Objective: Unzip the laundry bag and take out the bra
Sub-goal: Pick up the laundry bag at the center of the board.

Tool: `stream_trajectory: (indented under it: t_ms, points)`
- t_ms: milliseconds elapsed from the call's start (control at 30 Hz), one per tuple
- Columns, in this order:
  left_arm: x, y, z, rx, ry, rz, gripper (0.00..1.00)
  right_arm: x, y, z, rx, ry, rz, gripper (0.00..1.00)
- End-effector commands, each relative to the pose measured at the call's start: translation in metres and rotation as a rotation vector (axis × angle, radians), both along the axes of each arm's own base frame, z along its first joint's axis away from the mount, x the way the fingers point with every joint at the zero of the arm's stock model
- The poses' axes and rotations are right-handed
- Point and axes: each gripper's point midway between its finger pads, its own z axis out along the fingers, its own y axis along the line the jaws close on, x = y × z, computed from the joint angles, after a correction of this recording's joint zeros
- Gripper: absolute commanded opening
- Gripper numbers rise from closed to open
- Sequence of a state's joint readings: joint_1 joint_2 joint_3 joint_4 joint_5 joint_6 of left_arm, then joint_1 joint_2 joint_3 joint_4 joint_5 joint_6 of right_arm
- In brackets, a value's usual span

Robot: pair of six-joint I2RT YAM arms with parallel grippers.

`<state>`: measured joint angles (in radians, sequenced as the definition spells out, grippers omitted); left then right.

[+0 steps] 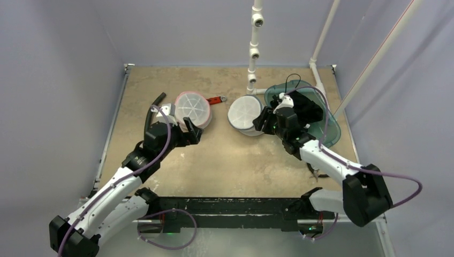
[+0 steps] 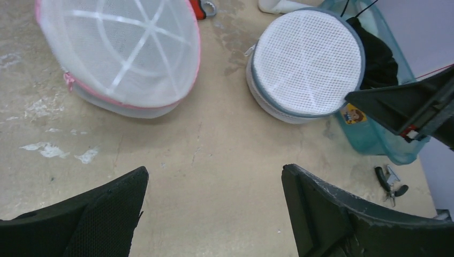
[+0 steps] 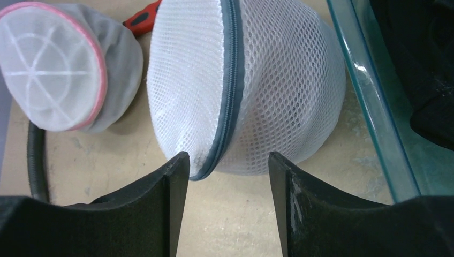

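I should turn my left gripper and bring it across onto the zipper band (image 3: 231, 80) facing the pink bag, because my right gripper is at the basket side of the grey-trimmed bag.
A round white mesh laundry bag (image 1: 245, 113) with a grey zipper band (image 3: 231, 80) sits mid-table, zipped shut. My right gripper (image 3: 228, 160) is open, its jaws a moderate gap apart. The bag's lower edge (image 3: 251, 160) lies just at its fingertips, and nothing is pinched. A second round bag with pink trim (image 1: 193, 107) lies to the left. My left gripper (image 2: 214, 176) hovers wide open over bare table, near this pink bag (image 2: 123, 53) and apart from the grey-trimmed bag (image 2: 305, 64). The bra is hidden.
A teal plastic tub (image 1: 326, 115) holding dark cloth stands just right of the grey-trimmed bag. A red-handled tool (image 1: 216, 99) lies behind the pink bag. Small pliers (image 2: 391, 184) rest on the table at the right. White pipes (image 1: 253, 53) rise at the back.
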<state>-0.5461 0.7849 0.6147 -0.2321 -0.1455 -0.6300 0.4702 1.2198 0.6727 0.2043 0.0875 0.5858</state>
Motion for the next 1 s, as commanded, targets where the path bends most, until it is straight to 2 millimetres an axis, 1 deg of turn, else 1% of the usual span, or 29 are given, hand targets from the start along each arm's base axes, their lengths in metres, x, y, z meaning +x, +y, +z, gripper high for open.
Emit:
stream_trajectory:
  t_ms: [0,100,200,267,300,367,500,533,567,667,733,833,867,900,967]
  points:
    - [0.001,-0.014,0.032,-0.102,-0.092,-0.046,0.93,0.027,0.007,0.031,0.054,-0.087,-0.045,0.58]
    - [0.001,-0.010,0.025,-0.097,-0.074,-0.023,0.93,0.034,0.012,0.028,0.062,-0.074,-0.045,0.53]
    - [0.000,-0.008,0.016,-0.094,-0.051,-0.008,0.93,0.041,0.013,0.024,0.064,-0.057,-0.052,0.44]
    - [0.000,-0.009,0.014,-0.100,-0.044,-0.008,0.93,0.045,0.013,0.021,0.067,-0.042,-0.051,0.38]
    - [-0.001,-0.009,0.014,-0.103,-0.043,-0.013,0.93,0.046,0.012,0.018,0.068,-0.032,-0.051,0.35]
    - [-0.002,-0.011,0.015,-0.107,-0.047,-0.023,0.93,0.046,0.010,0.016,0.070,-0.021,-0.048,0.24]
    - [-0.002,-0.010,0.017,-0.104,-0.047,-0.018,0.93,0.042,0.004,0.019,0.062,-0.022,-0.048,0.04]
    - [-0.002,-0.010,0.019,-0.106,-0.050,-0.019,0.93,0.041,0.003,0.021,0.062,-0.026,-0.046,0.00]
    - [-0.002,-0.010,0.020,-0.113,-0.051,-0.016,0.93,0.039,0.002,0.025,0.064,-0.035,-0.044,0.00]
    - [-0.001,-0.010,0.029,-0.123,-0.064,-0.013,0.92,0.029,0.002,0.040,0.077,-0.058,-0.020,0.00]
    - [-0.001,-0.005,0.036,-0.115,-0.077,0.005,0.92,0.019,0.005,0.054,0.085,-0.079,0.031,0.00]
    - [0.001,0.002,0.049,-0.106,-0.110,0.034,0.92,0.001,0.013,0.082,0.081,-0.146,0.151,0.00]
    - [0.002,0.002,0.055,-0.106,-0.126,0.032,0.92,-0.009,0.019,0.090,0.081,-0.164,0.222,0.00]
    - [0.003,-0.002,0.063,-0.104,-0.151,0.010,0.92,-0.023,0.028,0.099,0.099,-0.185,0.317,0.00]
    - [0.004,-0.011,0.075,-0.074,-0.177,-0.061,0.92,-0.047,0.037,0.113,0.111,-0.225,0.440,0.00]
